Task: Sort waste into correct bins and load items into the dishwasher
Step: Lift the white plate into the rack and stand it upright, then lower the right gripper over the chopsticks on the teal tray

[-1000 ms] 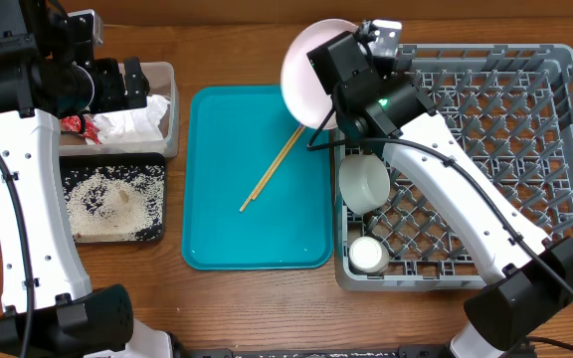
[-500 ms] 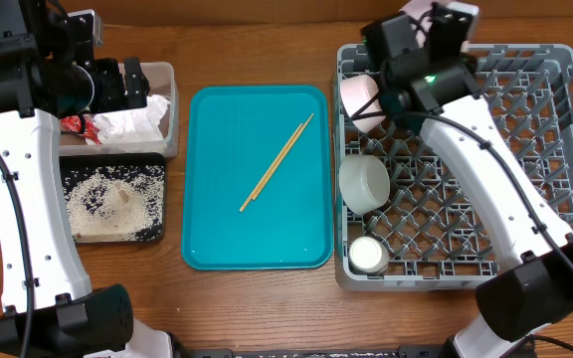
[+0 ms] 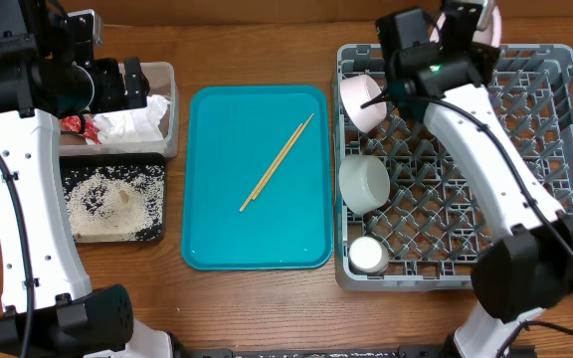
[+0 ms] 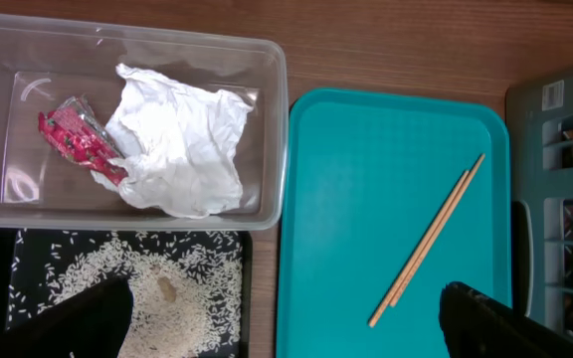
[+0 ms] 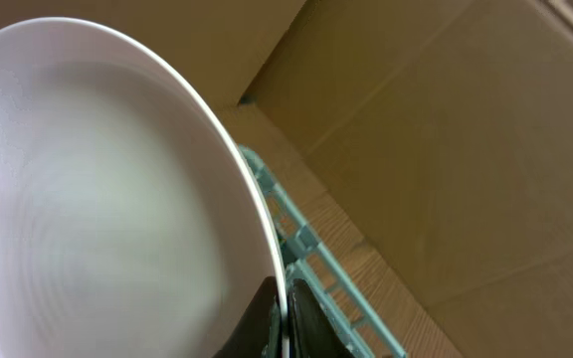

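Note:
I should next tilt my right gripper down and lower the white-pink plate toward the pinkish bowl, over the dish rack's far side.
My right gripper (image 5: 285,313) is shut on the rim of the round white-pink plate (image 5: 97,189) and holds it on edge above the far side of the grey dish rack (image 3: 525,229); only its edge (image 3: 492,22) shows overhead. In the rack are a pinkish bowl (image 3: 359,99), a white bowl (image 3: 363,183) and a small white cup (image 3: 368,255). Two wooden chopsticks (image 3: 278,162) lie on the teal tray (image 3: 217,229). The napkin (image 4: 182,149) and red wrapper (image 4: 76,139) lie in the clear tub (image 4: 267,109). Rice (image 3: 117,197) fills the black tray (image 3: 159,235). My left gripper (image 4: 286,333) is open above the tub.
The dish rack's far rim (image 5: 306,244) is just beyond the plate in the right wrist view. A brown cardboard wall (image 5: 446,129) stands behind the rack. The wooden table (image 3: 257,298) shows around the trays.
My right arm has carried the plate from over the teal tray's far right corner to the far side of the rack. The left arm has not moved.

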`<state>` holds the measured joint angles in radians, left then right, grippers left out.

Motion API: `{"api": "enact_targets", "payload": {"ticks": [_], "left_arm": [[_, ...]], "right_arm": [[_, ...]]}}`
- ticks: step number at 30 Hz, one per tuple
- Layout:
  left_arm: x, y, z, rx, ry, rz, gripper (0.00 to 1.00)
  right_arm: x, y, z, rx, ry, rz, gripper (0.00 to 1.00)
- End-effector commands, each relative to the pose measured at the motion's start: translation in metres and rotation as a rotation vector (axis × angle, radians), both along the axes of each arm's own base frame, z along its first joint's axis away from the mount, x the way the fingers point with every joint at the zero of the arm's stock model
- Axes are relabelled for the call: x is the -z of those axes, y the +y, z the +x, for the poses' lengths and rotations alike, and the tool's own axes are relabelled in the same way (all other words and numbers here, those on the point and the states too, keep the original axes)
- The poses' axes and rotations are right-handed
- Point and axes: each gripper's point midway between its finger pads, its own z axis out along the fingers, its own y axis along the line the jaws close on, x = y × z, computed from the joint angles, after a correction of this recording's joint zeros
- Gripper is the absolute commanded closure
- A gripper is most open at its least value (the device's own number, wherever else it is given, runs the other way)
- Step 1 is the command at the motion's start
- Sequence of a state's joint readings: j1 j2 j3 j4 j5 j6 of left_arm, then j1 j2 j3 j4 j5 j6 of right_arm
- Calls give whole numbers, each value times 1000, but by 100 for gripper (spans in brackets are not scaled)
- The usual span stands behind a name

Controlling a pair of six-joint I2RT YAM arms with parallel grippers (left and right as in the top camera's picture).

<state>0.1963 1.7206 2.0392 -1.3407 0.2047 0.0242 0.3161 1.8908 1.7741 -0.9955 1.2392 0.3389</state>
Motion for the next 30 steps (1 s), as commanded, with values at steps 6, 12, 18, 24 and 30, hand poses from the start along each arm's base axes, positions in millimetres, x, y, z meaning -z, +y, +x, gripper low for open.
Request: {"api": "enact_targets", "payload": {"ticks": [6, 12, 18, 24, 30], "left_arm": [[0, -2, 2, -5, 1, -5, 0], [0, -2, 2, -5, 1, -5, 0], [0, -2, 2, -5, 1, -5, 0], [0, -2, 2, -5, 1, -5, 0], [0, -2, 2, -5, 1, -5, 0]], "right_arm": [[45, 16, 15, -51, 103, 41, 96], [78, 31, 20, -115, 184, 155, 90], [86, 40, 23, -147, 187, 227, 27], [69, 53, 25, -206, 152, 331, 13], [-18, 89, 16, -405, -1, 595, 0]]}}
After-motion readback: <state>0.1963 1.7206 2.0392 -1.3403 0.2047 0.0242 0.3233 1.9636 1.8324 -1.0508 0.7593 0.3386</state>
